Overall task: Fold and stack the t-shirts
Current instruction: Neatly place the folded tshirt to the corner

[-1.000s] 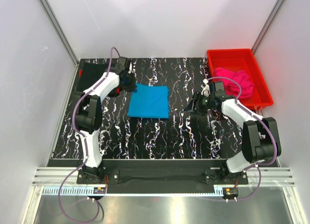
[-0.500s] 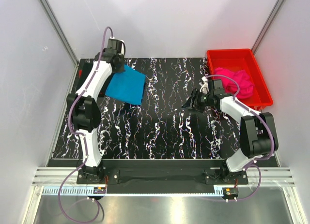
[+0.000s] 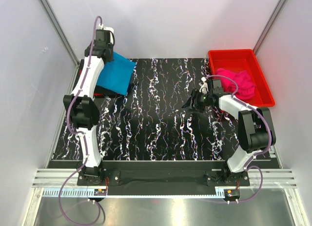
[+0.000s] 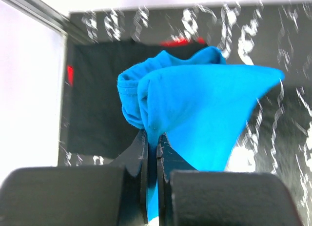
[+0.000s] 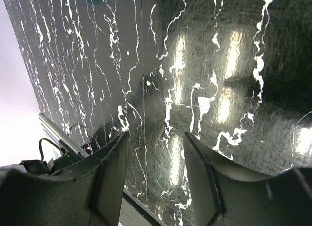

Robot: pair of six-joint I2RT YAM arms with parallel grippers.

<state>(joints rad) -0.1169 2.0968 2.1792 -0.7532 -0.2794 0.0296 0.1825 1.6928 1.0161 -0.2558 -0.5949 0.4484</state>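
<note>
The blue t-shirt hangs partly past the black t-shirt, so my left gripper will next carry it toward the nearby side wall, then down.
My left gripper (image 3: 108, 55) is shut on the folded turquoise-blue t-shirt (image 3: 115, 75) and holds it in the air above the table's far left corner. In the left wrist view the blue t-shirt (image 4: 204, 109) hangs from my shut gripper (image 4: 152, 153) over the black folded t-shirt (image 4: 95, 109), which lies flat below. The black t-shirt is mostly hidden in the top view. The hot pink t-shirt (image 3: 238, 83) lies crumpled in the red bin (image 3: 261, 82). My right gripper (image 3: 195, 100) is open and empty over bare table (image 5: 156, 153).
The black marbled table (image 3: 161, 128) spans the middle. White walls with metal rails close in the left, back and right sides. The red bin stands at the far right corner.
My left gripper has lifted the blue t-shirt off the table's middle and carried it back and left, over the black t-shirt. The right arm has shifted slightly back.
</note>
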